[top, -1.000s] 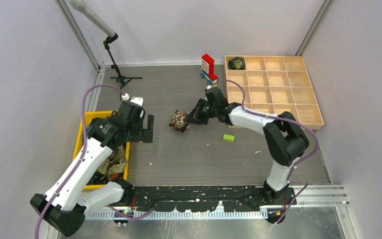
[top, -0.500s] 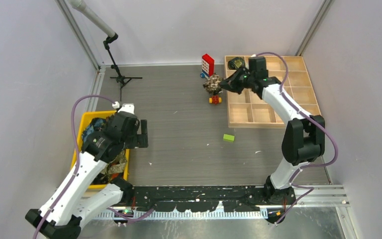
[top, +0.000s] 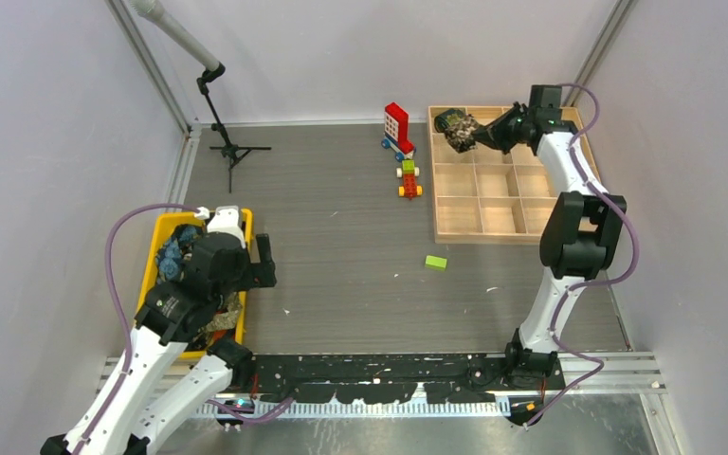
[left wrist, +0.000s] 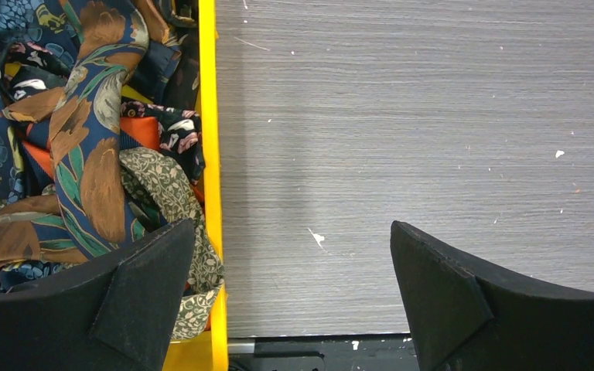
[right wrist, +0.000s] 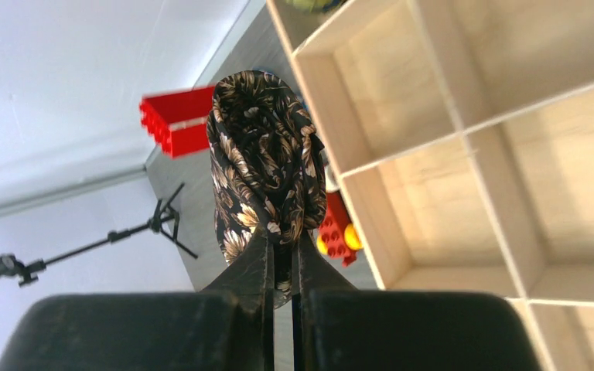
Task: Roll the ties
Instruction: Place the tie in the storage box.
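My right gripper is to move outward next, to the right in the top view, and then down into the section of the tray beside the far corner section, which holds a rolled tie.
A rolled brown-tan-black tie [top: 459, 134] hangs in the air over the far left corner of the wooden tray [top: 500, 216], and my right gripper [top: 479, 135] is shut on it. The right wrist view shows that rolled tie [right wrist: 267, 147] pinched between the jaws of the right gripper [right wrist: 281, 236], above the tray's dividers [right wrist: 433, 147]. Another rolled tie [top: 448, 118] lies in the tray's far left compartment. Loose ties [left wrist: 85, 154] fill the yellow bin [left wrist: 209, 116]. My left gripper [left wrist: 292, 228] stands open and empty over the bin's right rim, at the near left [top: 261, 263].
A red-and-white toy brick [top: 396, 123] and a small brick vehicle [top: 408, 178] stand just left of the tray. A green block [top: 435, 262] lies on the table's middle right. A microphone stand [top: 223, 114] rises at the far left.
My right arm has carried the rolled tie from the table's middle to above the tray's far left corner. My left arm has drawn back toward the yellow bin.
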You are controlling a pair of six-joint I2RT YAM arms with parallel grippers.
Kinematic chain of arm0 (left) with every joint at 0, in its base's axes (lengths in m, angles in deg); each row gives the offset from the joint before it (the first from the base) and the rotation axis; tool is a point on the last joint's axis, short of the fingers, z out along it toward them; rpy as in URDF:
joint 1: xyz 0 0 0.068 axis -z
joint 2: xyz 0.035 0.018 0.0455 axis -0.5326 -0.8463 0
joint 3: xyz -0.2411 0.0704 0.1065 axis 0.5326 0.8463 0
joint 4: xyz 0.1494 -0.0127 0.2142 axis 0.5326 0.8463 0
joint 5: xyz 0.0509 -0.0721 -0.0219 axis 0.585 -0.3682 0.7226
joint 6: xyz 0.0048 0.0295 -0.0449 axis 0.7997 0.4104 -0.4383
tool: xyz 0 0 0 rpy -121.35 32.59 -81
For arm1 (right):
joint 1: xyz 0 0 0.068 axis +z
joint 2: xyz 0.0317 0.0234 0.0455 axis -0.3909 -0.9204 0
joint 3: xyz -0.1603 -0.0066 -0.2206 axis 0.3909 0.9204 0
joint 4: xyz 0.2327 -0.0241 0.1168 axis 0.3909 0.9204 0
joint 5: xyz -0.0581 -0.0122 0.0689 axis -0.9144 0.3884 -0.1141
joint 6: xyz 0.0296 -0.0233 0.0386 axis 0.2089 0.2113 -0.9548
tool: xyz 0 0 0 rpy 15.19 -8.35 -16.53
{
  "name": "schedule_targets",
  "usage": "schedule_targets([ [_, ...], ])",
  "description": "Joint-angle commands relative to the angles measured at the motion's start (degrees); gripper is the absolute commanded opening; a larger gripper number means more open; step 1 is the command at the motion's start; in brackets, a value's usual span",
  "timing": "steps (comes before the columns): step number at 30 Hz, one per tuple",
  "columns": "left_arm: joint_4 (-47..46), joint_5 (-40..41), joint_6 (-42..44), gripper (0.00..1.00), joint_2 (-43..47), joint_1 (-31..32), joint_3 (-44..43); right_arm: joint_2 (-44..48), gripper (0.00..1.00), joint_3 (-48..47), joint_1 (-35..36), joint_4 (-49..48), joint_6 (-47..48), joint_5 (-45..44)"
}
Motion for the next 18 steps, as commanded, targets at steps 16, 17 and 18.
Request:
schedule_targets([
  [16, -3.2, 0.4, 0.4, 1.0, -1.3, -0.2, 0.7, -18.4, 0.0, -25.3, -7.0, 1.3, 3.8, -9.5],
  [17, -3.1, 0.2, 0.4, 1.0, -1.2, -0.2, 0.7, -19.7, 0.0, -26.6, -7.0, 0.7, 3.9, -9.9],
  [18, -3.3, 0.1, 0.5, 1.0, -1.2, -0.2, 0.7, -21.1, 0.0, -28.1, -7.0, 0.2, 3.9, -10.2],
])
